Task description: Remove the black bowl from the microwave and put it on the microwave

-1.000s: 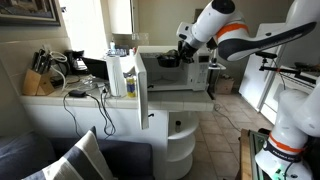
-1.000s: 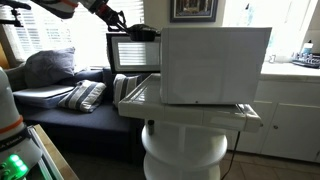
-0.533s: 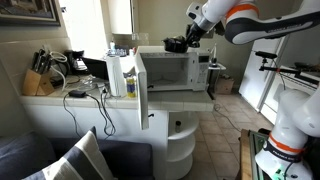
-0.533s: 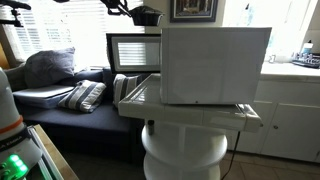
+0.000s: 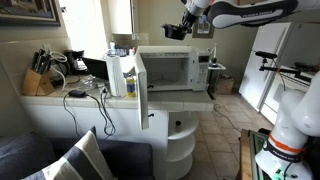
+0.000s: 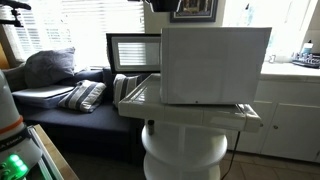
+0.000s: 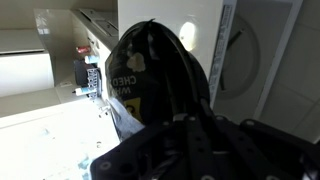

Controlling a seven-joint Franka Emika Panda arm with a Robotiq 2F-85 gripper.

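I will move my gripper outward and down to bring the black bowl onto the microwave's top [image 5: 171, 49] [image 7: 191, 22], as the bowl still hangs in the air by the open front.
The white microwave [image 5: 176, 70] stands on the end of a tiled counter with its door [image 5: 141, 88] swung open to the left. In an exterior view its plain side [image 6: 215, 65] faces the camera. My gripper [image 5: 183, 26] is shut on the black bowl [image 5: 171, 32] and holds it in the air above the microwave's top, apart from it. The bowl shows at the top edge of an exterior view [image 6: 160, 5]. In the wrist view the bowl [image 7: 160, 70] fills the middle, with my dark fingers [image 7: 190, 135] clamped on its rim.
A counter at the left holds a knife block [image 5: 38, 82], a black coffee maker [image 5: 76, 62] and cables. A sofa with cushions [image 6: 85, 95] stands beside the counter. My own base [image 5: 290, 130] is at the right.
My gripper has lifted the black bowl from in front of the microwave's opening to well above its top.
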